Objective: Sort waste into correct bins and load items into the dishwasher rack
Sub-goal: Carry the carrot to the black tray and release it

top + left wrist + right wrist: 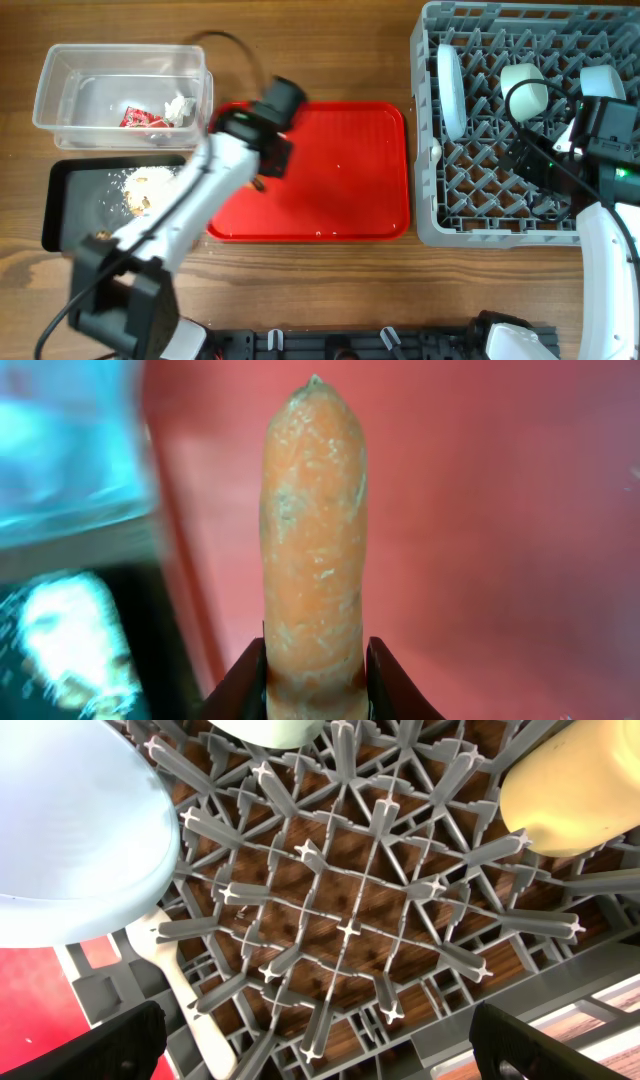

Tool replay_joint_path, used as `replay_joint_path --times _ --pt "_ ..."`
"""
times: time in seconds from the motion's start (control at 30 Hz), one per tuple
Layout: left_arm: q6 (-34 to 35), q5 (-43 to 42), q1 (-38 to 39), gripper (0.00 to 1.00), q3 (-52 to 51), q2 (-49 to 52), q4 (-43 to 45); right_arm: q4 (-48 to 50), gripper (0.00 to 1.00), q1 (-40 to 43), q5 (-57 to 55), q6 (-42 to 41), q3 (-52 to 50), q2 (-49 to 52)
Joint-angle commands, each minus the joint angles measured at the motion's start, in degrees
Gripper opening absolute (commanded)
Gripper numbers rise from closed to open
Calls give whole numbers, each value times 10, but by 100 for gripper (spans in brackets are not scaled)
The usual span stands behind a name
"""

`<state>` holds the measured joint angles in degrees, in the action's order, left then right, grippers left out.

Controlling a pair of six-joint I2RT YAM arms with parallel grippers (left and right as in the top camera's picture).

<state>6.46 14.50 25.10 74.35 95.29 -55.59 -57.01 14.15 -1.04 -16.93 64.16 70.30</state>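
My left gripper should next go to the left in the overhead view, then down over the black tray's bare side [80,198] to let go of the carrot clear of crumbs.
My left gripper [315,685] is shut on the orange carrot [313,540] and holds it above the left part of the flat red tray [340,190]; in the overhead view the gripper [262,178] hides most of the carrot. The clear tub [60,95] holds a red wrapper [136,118] and white tissue [180,106]. The black tray [62,215] holds pale crumbs [145,185]. The grey rack [440,215] holds a light blue plate [451,90], bowls [525,88] and a white spoon [178,982]; a yellow cup [575,790] shows too. My right gripper [318,1055] is open above the rack.
A few crumbs lie on the red tray. My left gripper's black cable [235,45] loops up beside the tub. The black tray's edge [170,650] and the tub's corner [70,450] show left of the carrot.
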Motion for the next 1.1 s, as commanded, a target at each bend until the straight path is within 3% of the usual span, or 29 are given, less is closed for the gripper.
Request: replay_joint_path --times 0.0,0.23,0.5,0.97,1.07 --pt "72 10 -119 22 12 -31 -3 2 100 2 10 -11 0 2" --pt "174 -84 -372 18 9 -30 -8 2 100 2 10 -11 0 2" --pt "226 -89 -578 20 -23 -17 38 4 100 2 12 -10 0 2" --pt "225 -89 -606 25 -91 77 114 4 100 2 12 -10 0 2" --pt "225 -89 -606 31 -95 95 115 4 100 2 12 -10 0 2"
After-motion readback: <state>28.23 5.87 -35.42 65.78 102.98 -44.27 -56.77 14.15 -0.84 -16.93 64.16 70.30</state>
